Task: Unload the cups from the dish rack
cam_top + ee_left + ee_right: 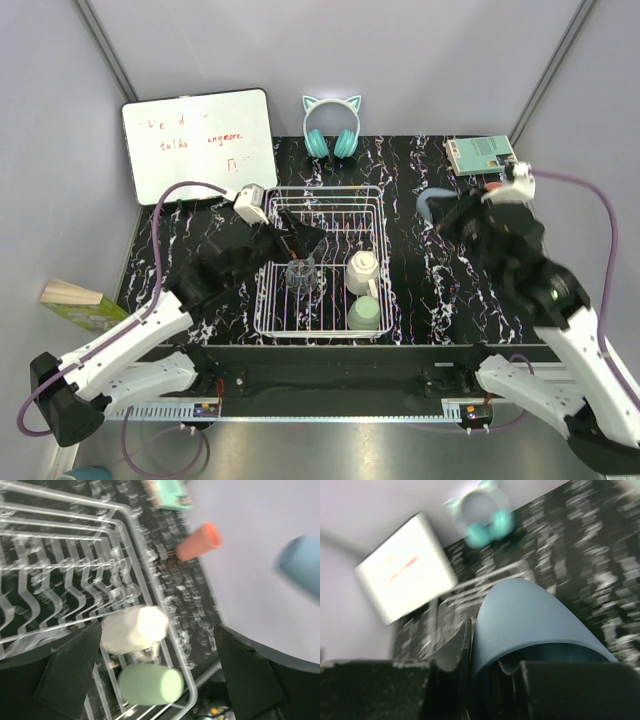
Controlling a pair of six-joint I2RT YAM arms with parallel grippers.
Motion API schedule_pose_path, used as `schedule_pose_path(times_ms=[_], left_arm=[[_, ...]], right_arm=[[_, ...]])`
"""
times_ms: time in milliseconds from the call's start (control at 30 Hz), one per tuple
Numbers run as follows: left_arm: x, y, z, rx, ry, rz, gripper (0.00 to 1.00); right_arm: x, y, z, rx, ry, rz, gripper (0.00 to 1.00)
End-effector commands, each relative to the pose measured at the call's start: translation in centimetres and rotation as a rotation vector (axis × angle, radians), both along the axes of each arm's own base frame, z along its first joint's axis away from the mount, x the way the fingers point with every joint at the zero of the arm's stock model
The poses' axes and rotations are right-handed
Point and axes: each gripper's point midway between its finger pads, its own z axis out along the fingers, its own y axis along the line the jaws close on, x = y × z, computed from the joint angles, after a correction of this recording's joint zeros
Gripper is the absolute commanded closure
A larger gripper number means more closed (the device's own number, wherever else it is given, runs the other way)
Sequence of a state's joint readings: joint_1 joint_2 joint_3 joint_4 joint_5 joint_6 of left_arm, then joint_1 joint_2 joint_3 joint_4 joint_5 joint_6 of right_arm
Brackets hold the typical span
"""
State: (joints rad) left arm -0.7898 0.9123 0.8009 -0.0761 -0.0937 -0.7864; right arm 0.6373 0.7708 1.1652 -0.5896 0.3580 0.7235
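Observation:
The opening of the salmon-pink cup is below my right gripper and to its right in the top view, so my right gripper needs to cross over and bring the blue cup (433, 204) down into that cup.
The white wire dish rack (375, 215) stands mid-table. In it are a clear glass (300, 273), a cream-white mug (362, 268) and a sage-green cup (363, 313) standing upside down. My left gripper (303, 239) hovers open and empty over the rack. In the left wrist view the mug (132, 629) and green cup (150, 684) lie between its fingers (70, 675). My right gripper (452, 212) is right of the rack, shut on the light blue cup (433, 204), one finger inside the cup's wall (530, 615). A salmon-pink cup (197, 542) lies on the table at the right.
A whiteboard (198, 145) leans at the back left and teal cat-ear headphones (331, 125) sit at the back centre. A teal box (480, 153) is at the back right. A green and wood box (75, 300) sits off the table's left edge.

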Motion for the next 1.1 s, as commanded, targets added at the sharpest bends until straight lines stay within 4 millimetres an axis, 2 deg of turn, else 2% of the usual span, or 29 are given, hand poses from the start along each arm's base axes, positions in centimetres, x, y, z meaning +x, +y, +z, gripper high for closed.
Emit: schedule_pose_path(times_ms=[0,33,67,100,133,167,200,233,267,300,333,367,467,500,567,600,667,733,833,1067], left_arm=[[0.8,2.6,-3.8,0.170,0.145,0.141,0.01],[0.6,3.1,-4.7,0.209,0.180,0.147,0.01],[0.4,3.2,-5.2,0.224,0.198,0.150,0.01],[0.3,3.2,-5.8,0.241,0.221,0.151,0.01],[0.0,3.5,-6.5,0.265,0.243,0.151,0.01],[-0.1,3.6,-6.9,0.274,0.252,0.150,0.01],[-0.2,3.7,-7.1,0.280,0.260,0.149,0.01],[-0.5,3.8,-7.6,0.287,0.271,0.147,0.01],[-0.6,3.9,-7.8,0.291,0.274,0.144,0.01],[-0.7,4.0,-8.0,0.295,0.276,0.141,0.01],[-0.8,4.0,-8.1,0.300,0.278,0.134,0.01],[-0.9,4.0,-8.1,0.306,0.276,0.129,0.01],[-1.1,4.4,-8.2,0.325,0.271,0.128,0.01],[-1.1,4.5,-8.4,0.332,0.271,0.133,0.01],[-1.0,4.8,-8.6,0.342,0.270,0.144,0.01],[-1.0,4.8,-8.6,0.347,0.268,0.145,0.01],[-1.0,4.9,-8.9,0.355,0.271,0.145,0.01],[-0.9,5.0,-9.3,0.367,0.275,0.147,0.01],[-0.8,4.9,-10.0,0.388,0.288,0.147,0.01],[-0.9,4.2,-10.7,0.401,0.315,0.115,0.01]], right_arm=[[5.2,-6.7,-2.4,-0.404,0.249,-0.319,1.00],[7.0,-10.0,-2.4,-0.357,0.303,-0.397,1.00],[9.4,-10.2,-2.3,-0.322,0.341,-0.387,1.00],[10.4,-10.3,-2.6,-0.284,0.379,-0.362,1.00],[11.5,-12.7,-2.8,-0.264,0.414,-0.433,1.00],[13.7,-13.4,-4.7,-0.290,0.490,-0.455,1.00],[14.2,-14.6,-3.1,-0.303,0.492,-0.513,1.00],[15.1,-15.1,-3.4,-0.304,0.522,-0.533,1.00],[17.2,-16.3,-5.9,-0.309,0.611,-0.555,1.00],[17.7,-16.4,-4.5,-0.280,0.608,-0.546,1.00],[18.4,-16.4,-4.6,-0.274,0.620,-0.544,1.00],[20.3,-16.4,-4.3,-0.275,0.606,-0.538,1.00],[21.2,-17.1,-5.0,-0.316,0.638,-0.558,1.00],[21.1,-18.9,-5.4,-0.305,0.655,-0.601,1.00],[21.2,-20.1,-7.3,-0.253,0.718,-0.616,1.00],[21.1,-21.3,-8.0,-0.210,0.744,-0.626,1.00],[20.6,-22.4,-9.1,-0.210,0.783,-0.644,1.00],[20.0,-23.4,-9.1,-0.214,0.789,-0.670,1.00],[19.7,-24.3,-9.8,-0.202,0.807,-0.674,1.00],[21.1,-24.0,-11.6,-0.180,0.805,-0.636,1.00]])
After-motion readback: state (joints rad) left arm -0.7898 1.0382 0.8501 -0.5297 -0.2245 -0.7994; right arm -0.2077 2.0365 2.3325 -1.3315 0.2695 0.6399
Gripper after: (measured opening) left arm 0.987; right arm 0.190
